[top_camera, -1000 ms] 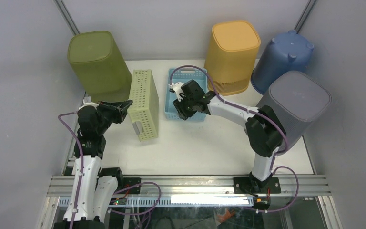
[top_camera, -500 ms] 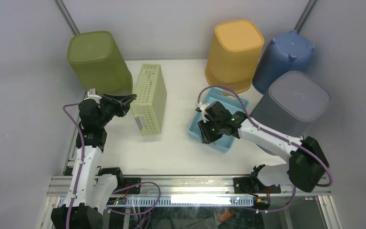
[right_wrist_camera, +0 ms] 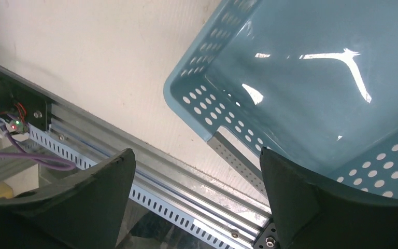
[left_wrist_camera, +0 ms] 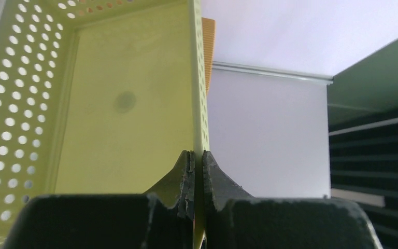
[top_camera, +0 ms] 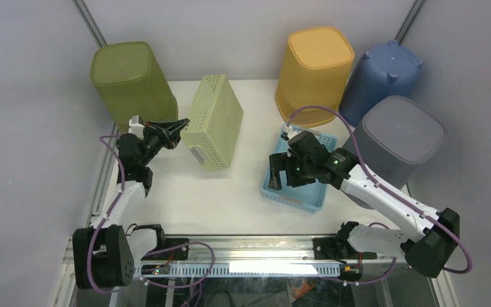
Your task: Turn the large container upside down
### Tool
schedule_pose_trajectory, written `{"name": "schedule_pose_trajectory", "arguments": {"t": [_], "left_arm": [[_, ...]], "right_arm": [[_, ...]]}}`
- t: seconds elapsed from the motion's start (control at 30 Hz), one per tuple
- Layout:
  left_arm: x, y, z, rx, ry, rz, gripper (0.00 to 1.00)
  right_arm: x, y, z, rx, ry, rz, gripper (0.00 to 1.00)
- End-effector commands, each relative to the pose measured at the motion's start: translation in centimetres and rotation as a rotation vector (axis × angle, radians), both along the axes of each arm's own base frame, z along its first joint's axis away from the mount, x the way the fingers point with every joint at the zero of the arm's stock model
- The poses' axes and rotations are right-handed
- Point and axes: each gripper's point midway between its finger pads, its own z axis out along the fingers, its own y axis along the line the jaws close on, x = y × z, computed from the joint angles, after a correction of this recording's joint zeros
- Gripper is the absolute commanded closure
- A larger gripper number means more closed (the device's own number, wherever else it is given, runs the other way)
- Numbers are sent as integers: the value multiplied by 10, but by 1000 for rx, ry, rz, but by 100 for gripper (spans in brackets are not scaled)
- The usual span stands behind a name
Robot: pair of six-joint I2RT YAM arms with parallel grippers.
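My left gripper needs to lower the container's pinched side toward the bare tabletop below it and release, since the container [top_camera: 217, 120] still leans on one long side.
The large container [top_camera: 217, 120], a light green perforated basket, stands tilted on one long side at the table's left middle. My left gripper [top_camera: 180, 125] is shut on its wall. In the left wrist view the thin green wall [left_wrist_camera: 199, 104] is pinched between the jaws of my left gripper [left_wrist_camera: 195, 154], and the container's inside [left_wrist_camera: 109, 104] faces the camera. My right gripper [top_camera: 284, 171] stands open over the left end of a small blue basket [top_camera: 302, 180]. In the right wrist view the blue basket's [right_wrist_camera: 316, 78] near corner lies between the spread fingers of my right gripper [right_wrist_camera: 196, 151].
Four tall bins stand upside down round the back and right: olive [top_camera: 131, 83], orange [top_camera: 312, 71], blue [top_camera: 381, 75] and grey [top_camera: 397, 142]. An aluminium rail [top_camera: 256, 243] runs along the near edge, just below the blue basket.
My left gripper has raised and tipped the green container up and to the right. The right gripper brought the blue basket nearer and to the right, then opened and let it go.
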Motion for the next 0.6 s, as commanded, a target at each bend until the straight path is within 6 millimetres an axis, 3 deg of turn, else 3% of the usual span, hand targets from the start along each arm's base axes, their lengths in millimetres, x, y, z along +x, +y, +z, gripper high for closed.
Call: {"name": "schedule_pose_trajectory", "arguments": {"t": [0.0,0.27,0.47,0.5,0.57], "left_arm": [[-10,-5,36,-126,-180,-61,100],[-2,16,-27,-278,-17,79,100],[-3,29,-80,-245,117,172,100],[-4,31,-84,-225,124,183,96],[-4,33,-96,-172,172,201,73]], "right_arm": [[21,5,17,-13,-54,-64,5],[26,10,30,27,-77,-85,4],[25,-1,34,10,-105,-109,4],[25,-3,33,4,-108,-115,3],[25,-6,33,-4,-116,-122,3]]}}
